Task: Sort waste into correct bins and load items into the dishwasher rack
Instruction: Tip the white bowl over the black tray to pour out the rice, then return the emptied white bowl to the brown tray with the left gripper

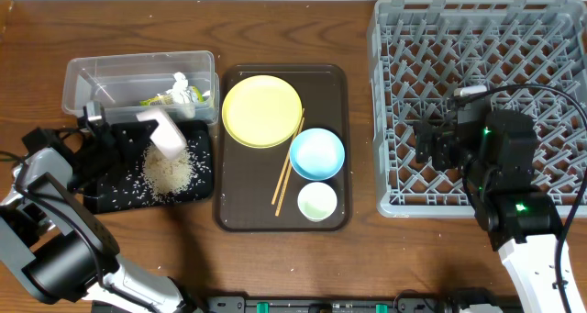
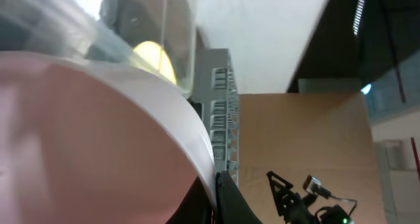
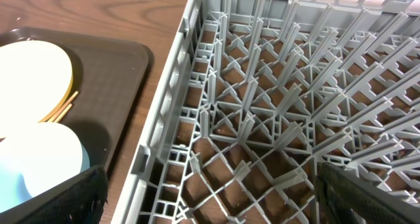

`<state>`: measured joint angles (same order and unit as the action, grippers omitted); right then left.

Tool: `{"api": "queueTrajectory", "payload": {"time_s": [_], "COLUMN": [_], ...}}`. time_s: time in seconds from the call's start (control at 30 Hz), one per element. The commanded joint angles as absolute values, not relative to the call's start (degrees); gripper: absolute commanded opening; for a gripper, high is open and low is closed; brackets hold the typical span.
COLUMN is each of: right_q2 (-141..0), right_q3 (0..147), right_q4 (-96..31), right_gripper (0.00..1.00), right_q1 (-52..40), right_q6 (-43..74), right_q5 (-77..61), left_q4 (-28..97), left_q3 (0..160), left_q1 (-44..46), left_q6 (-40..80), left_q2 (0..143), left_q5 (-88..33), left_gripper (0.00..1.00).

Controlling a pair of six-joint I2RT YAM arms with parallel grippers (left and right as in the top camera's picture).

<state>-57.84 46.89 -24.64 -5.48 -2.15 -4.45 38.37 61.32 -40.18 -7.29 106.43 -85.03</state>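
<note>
My left gripper will next swing across and down to release the bowl upright, because the serving tray's bare corner (image 1: 244, 184) is below it, to its right in the overhead view.
My left gripper (image 1: 139, 122) is shut on the rim of the white bowl (image 1: 167, 134) and holds it tipped over the black tray (image 1: 110, 195), where loose rice (image 1: 170, 173) lies in a pile. In the left wrist view the bowl (image 2: 85, 138) fills the lower left of the frame, its rim pinched between my fingers (image 2: 218, 198). The clear tub (image 1: 101, 74) holds the green-yellow wrapper (image 1: 165, 99) and the white tissue (image 1: 183, 82). My right gripper (image 1: 431, 148) is open and empty over the grey rack (image 1: 477, 47), near its front left corner (image 3: 262, 106).
The dark brown serving tray (image 1: 330, 83) holds the yellow plate (image 1: 262, 111), blue bowl (image 1: 317, 153), pale green cup (image 1: 317, 201) and chopsticks (image 1: 287, 171). The plate (image 3: 33, 73), blue bowl (image 3: 39, 165) and chopsticks (image 3: 62, 106) show left of the rack in the right wrist view.
</note>
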Motion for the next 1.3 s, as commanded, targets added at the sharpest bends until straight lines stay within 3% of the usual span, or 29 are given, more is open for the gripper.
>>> {"api": "queueTrajectory", "payload": {"time_s": [0.0,0.1,0.27,0.47,0.67,0.87,1.07,1.27], "right_q2": [-57.65,-57.65,-57.65,-57.65,-57.65,-57.65,-57.65,-57.65], "right_q3": [48.05,48.05,48.05,48.05,48.05,48.05,48.05,48.05], "right_q4": [-24.64,-24.62,-24.62,-24.47,-24.16,-24.25,-24.71,-25.52], "right_gripper": [0.99,0.99,0.99,0.99,0.99,0.99,0.99,0.99], "right_q1": [-5.80,-5.80,-5.80,-5.80,-5.80,-5.80,-5.80,-5.80], "right_q6": [-2.22,-2.22,-2.22,-2.22,-2.22,-2.20,-2.20,-2.20], "right_q5": [-4.34,-4.34,-4.32,-4.32,-4.34,-4.34,-4.36,-4.36], "left_q4": [38.41,38.48,42.04,49.08,49.60,49.36,46.46,45.52], "left_q3": [61.39,61.39,61.39,61.39,61.39,61.34,61.34,61.34], "left_q1": [-40.42,-40.42,-38.72,-31.27,-15.46,1.56,13.34,18.57], "left_q6": [-4.29,-5.13,-7.51,-7.90,-6.90,-3.11,-2.20,-0.08], "left_q2": [106.30,106.17,102.85,92.77,84.60,85.45,88.86,93.01], "left_q5": [-85.14,-90.13,-87.88,-67.37,-50.50,-28.42,-22.11,-15.79], "left_gripper": [0.06,0.06,0.07,0.06,0.06,0.06,0.06,0.07]}}
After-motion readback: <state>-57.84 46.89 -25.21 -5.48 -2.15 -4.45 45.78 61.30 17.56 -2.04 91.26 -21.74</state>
